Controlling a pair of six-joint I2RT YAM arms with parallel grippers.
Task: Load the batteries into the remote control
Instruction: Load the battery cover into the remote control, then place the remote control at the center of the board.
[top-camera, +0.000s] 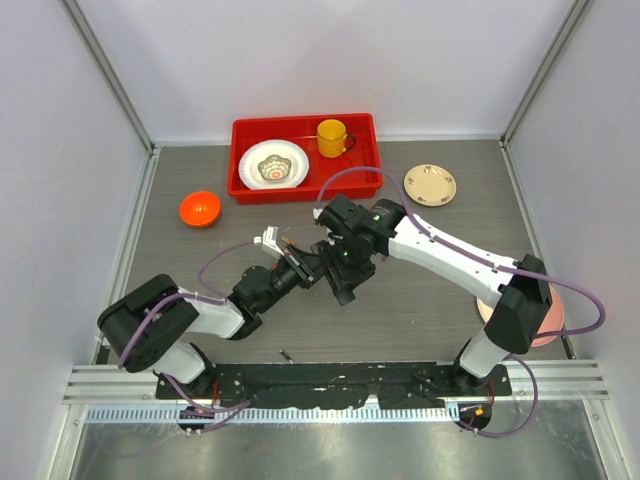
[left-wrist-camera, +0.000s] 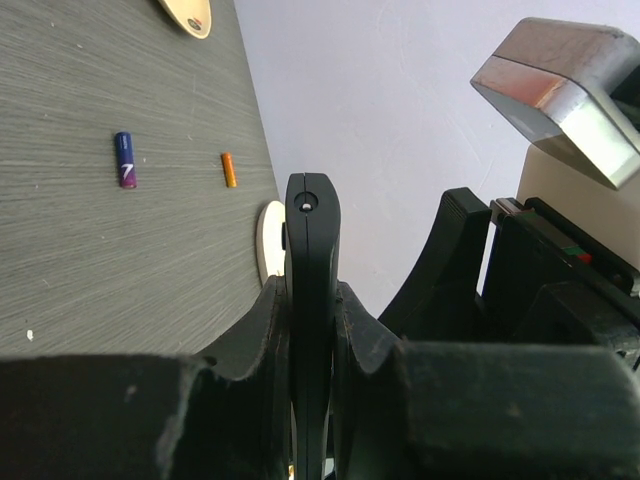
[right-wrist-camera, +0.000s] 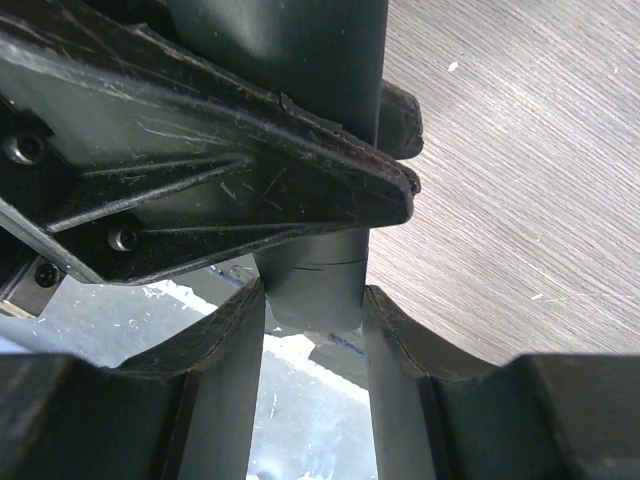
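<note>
There is a clear part of the bare tabletop beside the loose batteries, so next my left gripper will turn fingers-down and lower the remote control (left-wrist-camera: 312, 230) on its long narrow edge onto that part to release it.
The remote control (left-wrist-camera: 312, 230) is a slim black bar seen edge-on, sticking up between the fingers of my left gripper (left-wrist-camera: 312, 292), which is shut on it. My right gripper (right-wrist-camera: 312, 300) holds the remote's other end (right-wrist-camera: 312, 285), with a finger pressed against each side. In the top view both grippers meet above the table's middle, the left gripper (top-camera: 318, 262) against the right gripper (top-camera: 345, 280). Two batteries lie on the table beyond, one blue (left-wrist-camera: 125, 160) and one orange (left-wrist-camera: 229, 169). A tiny dark stick (top-camera: 286, 354) lies near the front edge.
A red tray (top-camera: 240, 135) at the back holds a white bowl (top-camera: 273, 165) and a yellow mug (top-camera: 332, 137). An orange bowl (top-camera: 200, 208) sits at the left, a beige plate (top-camera: 430, 185) at the back right, and a pink plate (top-camera: 552, 325) under the right arm.
</note>
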